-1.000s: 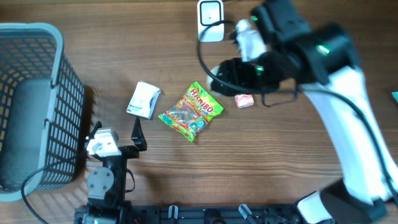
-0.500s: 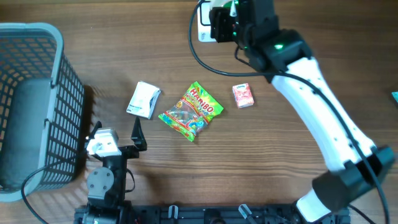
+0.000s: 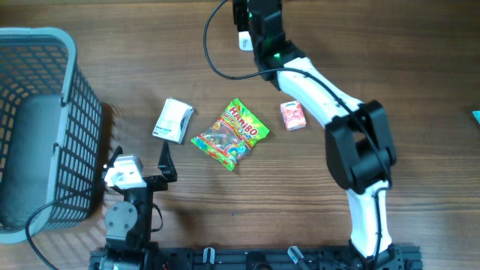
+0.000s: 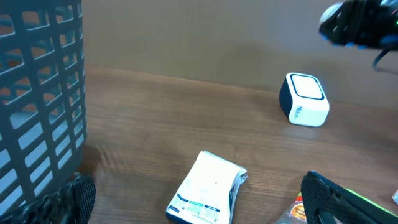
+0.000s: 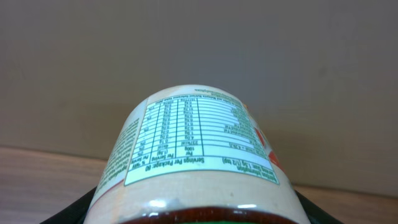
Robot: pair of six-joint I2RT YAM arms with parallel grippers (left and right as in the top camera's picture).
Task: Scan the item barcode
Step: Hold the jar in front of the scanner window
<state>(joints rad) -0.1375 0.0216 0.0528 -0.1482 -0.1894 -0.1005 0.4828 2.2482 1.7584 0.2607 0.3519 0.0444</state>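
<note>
Bare wood lies toward the right in the overhead view, so next my right gripper needs to carry the jar away from the scanner and down onto that wood.
In the right wrist view my right gripper is shut on the item, a cream jar. Its nutrition label faces the camera, with a dark red band at its near end. Overhead, the right gripper reaches to the table's far edge, over the white barcode scanner, and hides most of it. The jar itself cannot be made out from above. The left wrist view shows the scanner as a white box with a navy side, and the right arm above and to the right of it. My left gripper rests open near the front edge.
A grey mesh basket stands at the left. A white packet lies just ahead of the open left gripper. A green Haribo bag and a small pink packet lie mid-table.
The right arm has swung left and toward the far edge, uncovering the pink packet and ending over the scanner. The left arm has not moved.
</note>
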